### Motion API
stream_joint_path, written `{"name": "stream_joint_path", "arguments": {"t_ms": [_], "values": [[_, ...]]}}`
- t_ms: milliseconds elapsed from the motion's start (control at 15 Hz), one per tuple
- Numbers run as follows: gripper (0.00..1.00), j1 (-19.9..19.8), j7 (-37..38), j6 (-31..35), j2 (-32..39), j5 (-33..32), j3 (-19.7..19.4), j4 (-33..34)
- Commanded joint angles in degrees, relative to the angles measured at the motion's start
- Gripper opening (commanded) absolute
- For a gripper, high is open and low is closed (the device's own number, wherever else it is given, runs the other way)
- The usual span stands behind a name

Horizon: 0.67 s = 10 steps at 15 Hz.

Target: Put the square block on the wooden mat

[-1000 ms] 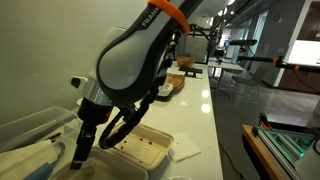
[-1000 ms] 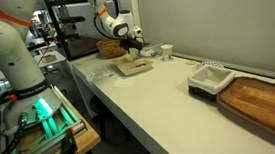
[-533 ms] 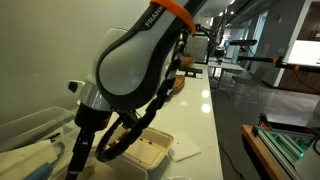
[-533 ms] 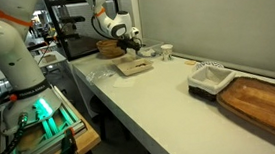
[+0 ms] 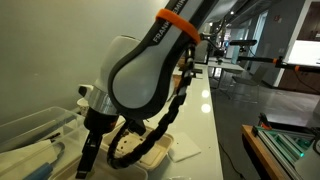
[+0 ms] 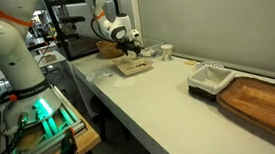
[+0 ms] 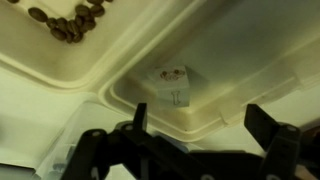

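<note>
Next, my gripper moves down into the section of the tray until its open fingers stand on either side of the square block (image 7: 172, 85), because the block lies below them.
The square block (image 7: 172, 85) is a small pale tan cube with a dark mark on its side. It lies in a compartment of a beige tray (image 7: 250, 70), which also shows in both exterior views (image 6: 134, 66) (image 5: 152, 152). My gripper (image 7: 205, 125) is open and empty, hovering just above the tray, with the block a little beyond and between its fingertips. It also shows in both exterior views (image 6: 130, 51) (image 5: 90, 158). The wooden tray (image 6: 268, 101) lies far off at the near end of the long white table.
A few coffee beans (image 7: 68, 22) lie in a neighbouring tray compartment. A white-lined basket (image 6: 210, 77) stands beside the wooden tray. A paper cup (image 6: 166, 51) and a basket (image 6: 110, 47) stand near the beige tray. A clear plastic bin (image 5: 30, 135) is beside the arm.
The arm has swung over the beige tray and come lower, bringing the open gripper closer to it. The tray and other objects have not moved.
</note>
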Motion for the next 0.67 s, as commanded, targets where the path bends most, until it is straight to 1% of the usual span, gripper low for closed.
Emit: {"name": "stream_joint_path", "arguments": {"t_ms": [0, 133, 267, 333, 400, 467, 533, 600], "values": [[1.00, 1.3, 3.3, 1.9, 0.6, -3.7, -2.2, -0.8], [0.99, 1.7, 3.8, 1.7, 1.1, -5.4, -3.4, -0.2], [0.94, 1.7, 3.6, 2.0, 1.8, -7.0, -4.0, 0.3], [0.91, 1.5, 3.6, 1.8, 2.0, -7.3, -3.8, 0.5], [0.91, 1.3, 3.4, 1.7, 2.3, -7.7, -3.7, 0.8], [0.84, 1.1, 3.1, 2.1, 2.7, -8.1, -3.5, 1.0], [0.85, 1.0, 2.8, 2.2, 3.0, -8.5, -3.3, 1.3], [0.82, 0.9, 2.6, 2.3, 3.4, -8.9, -3.0, 1.6]]}}
